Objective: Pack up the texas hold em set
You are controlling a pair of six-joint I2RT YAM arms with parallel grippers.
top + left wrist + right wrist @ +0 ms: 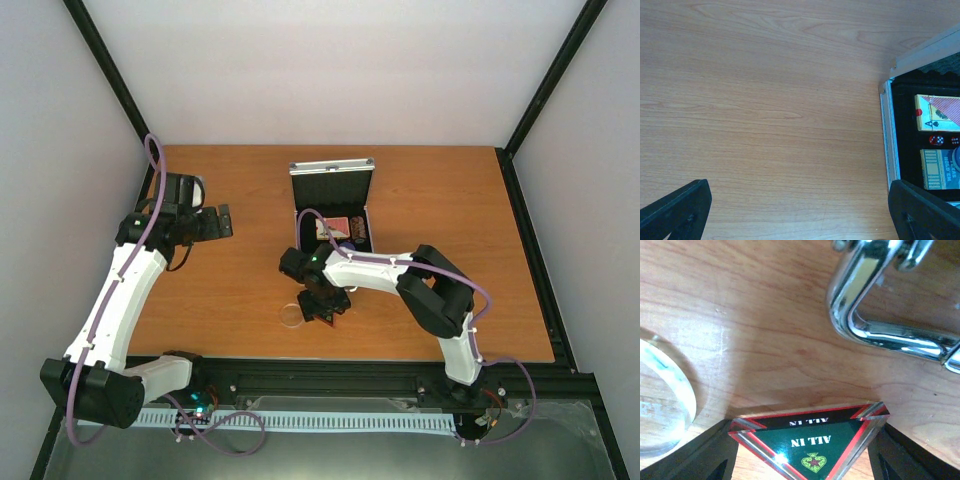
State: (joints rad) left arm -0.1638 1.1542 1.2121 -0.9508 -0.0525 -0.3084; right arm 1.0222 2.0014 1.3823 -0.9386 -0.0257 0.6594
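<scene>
The blue-yellow deck (939, 171) lies outward, inside the case's rim, so next my right gripper lifts the triangle outward over that rim, lowers and releases it there.
The silver case (331, 185) lies open at the table's middle back, lid up. In the left wrist view its rim (888, 135) frames the black lining with a pink deck (940, 112), red dice (936, 140) and a blue-yellow deck (939, 171). My right gripper (325, 305) is just in front of the case and shut on the green "ALL IN" triangle (807, 442), whose corners touch both fingers (705, 455). A clear disc (292, 315) lies left of it (660, 400). The chrome handle (880, 315) lies just ahead. My left gripper (215, 222) is open and empty, left of the case.
Bare wooden table (765, 110) lies under my left gripper (800, 215). White walls and black frame posts (110, 70) close the cell at the back and sides. The arm bases sit on the rail (330, 385) at the near edge.
</scene>
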